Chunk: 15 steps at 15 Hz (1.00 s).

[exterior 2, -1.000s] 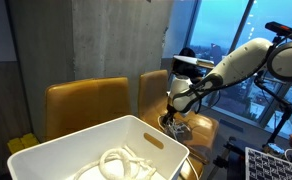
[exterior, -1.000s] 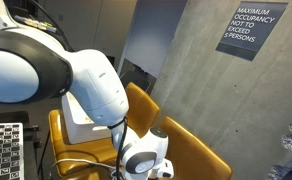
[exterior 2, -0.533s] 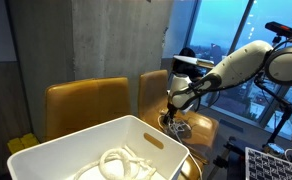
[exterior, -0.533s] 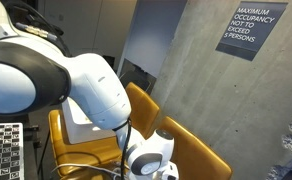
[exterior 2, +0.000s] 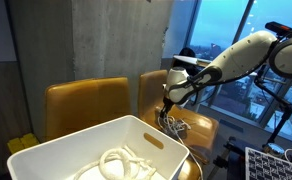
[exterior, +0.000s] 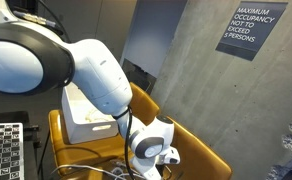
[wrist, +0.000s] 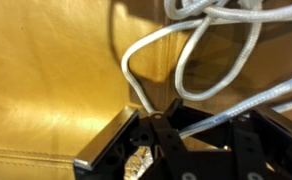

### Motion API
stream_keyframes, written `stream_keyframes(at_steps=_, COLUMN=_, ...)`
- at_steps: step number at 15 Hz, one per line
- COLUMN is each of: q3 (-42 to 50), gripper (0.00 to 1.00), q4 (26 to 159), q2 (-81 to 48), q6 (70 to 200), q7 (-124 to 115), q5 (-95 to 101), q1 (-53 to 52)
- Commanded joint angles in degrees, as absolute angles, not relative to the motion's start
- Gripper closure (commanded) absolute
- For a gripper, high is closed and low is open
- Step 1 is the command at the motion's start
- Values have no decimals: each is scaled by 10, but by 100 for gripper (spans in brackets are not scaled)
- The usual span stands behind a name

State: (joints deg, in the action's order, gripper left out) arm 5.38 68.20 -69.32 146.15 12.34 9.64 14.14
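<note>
The cord lies tangled, so I should raise my gripper from the yellow leather chair seat (exterior 2: 202, 126), draw the pinched piece of cord up and release it above the loops.
A white cord (wrist: 218, 42) lies in loops on the yellow leather chair seat (wrist: 46, 80). My gripper (wrist: 156, 112) is shut on one strand of it, the black jaws pinched together around the cord. In an exterior view the gripper (exterior 2: 168, 103) hangs just above the chair seat (exterior 2: 202, 126), and a tangle of cord (exterior 2: 174, 124) dangles from it down to the seat. From the opposite side the gripper (exterior: 169, 155) sits low over the same chair (exterior: 201, 150), its fingers cut off by the bottom edge of the picture.
A white bin (exterior 2: 136, 135) holding another coil of white rope (exterior 2: 121, 163) stands in front of a second yellow chair (exterior 2: 81, 105). The bin (exterior: 86, 115) is behind the arm. A concrete wall carries a sign (exterior: 251, 30). A checkerboard (exterior 2: 276, 165) sits nearby.
The jaws have shut on the cord. The arm has then lifted a little, pulling part of the cord up off the seat.
</note>
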Motion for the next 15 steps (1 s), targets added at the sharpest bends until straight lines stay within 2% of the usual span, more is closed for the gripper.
stream_keyframes(at_steps=1, q3=72, gripper=100, q4=775, q2=-615, q6=1474, q7=119, q5=122, q1=109)
stream_keyframes(at_steps=10, q3=127, gripper=100, q4=958, q2=-417, q6=1468, q7=74, q5=198, q1=11)
stream_keyframes(at_steps=15, q3=140, gripper=100, q4=991, q2=-294, q6=1424, q7=38, q5=241, q1=-28)
